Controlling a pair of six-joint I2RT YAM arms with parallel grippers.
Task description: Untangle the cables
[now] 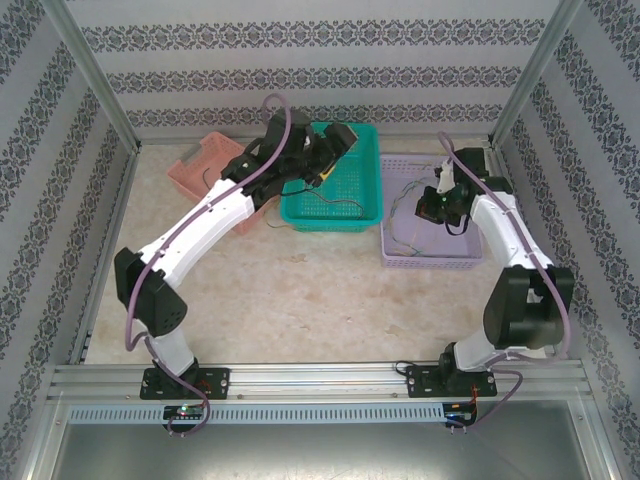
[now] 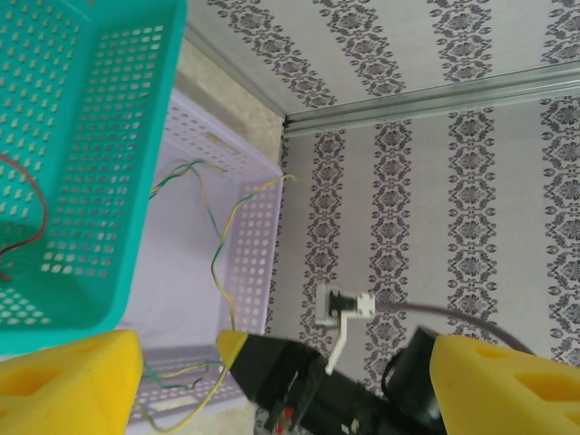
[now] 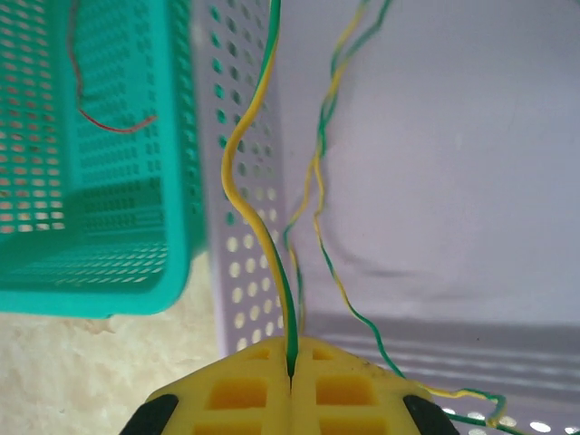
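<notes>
My right gripper lowers toward the purple basket's bottom below it next and releases the yellow-and-green cable there, since more yellow-green cables lie loose inside.
My right gripper [image 3: 292, 372] is shut on a yellow-and-green cable [image 3: 258, 227] that rises straight from between its pads. In the top view this gripper [image 1: 437, 200] hangs over the purple basket [image 1: 470, 260], where more thin yellow-green cables [image 1: 405, 235] lie loose. A second yellow-green strand [image 3: 322, 208] runs beside the held one. My left gripper [image 1: 325, 150] is open over the teal basket [image 1: 300, 212], with nothing between its yellow fingers [image 2: 68, 385]. A thin red cable [image 2: 41, 213] lies in the teal basket. Yellow-green cable [image 2: 217, 245] drapes across the purple basket's wall.
A pink basket [image 1: 205, 165] stands at the back left, beside the left arm. The teal and purple baskets sit side by side at the back. Patterned walls and metal posts close in the table. A thin dark wire of its own hangs from my left gripper at the teal basket's left side.
</notes>
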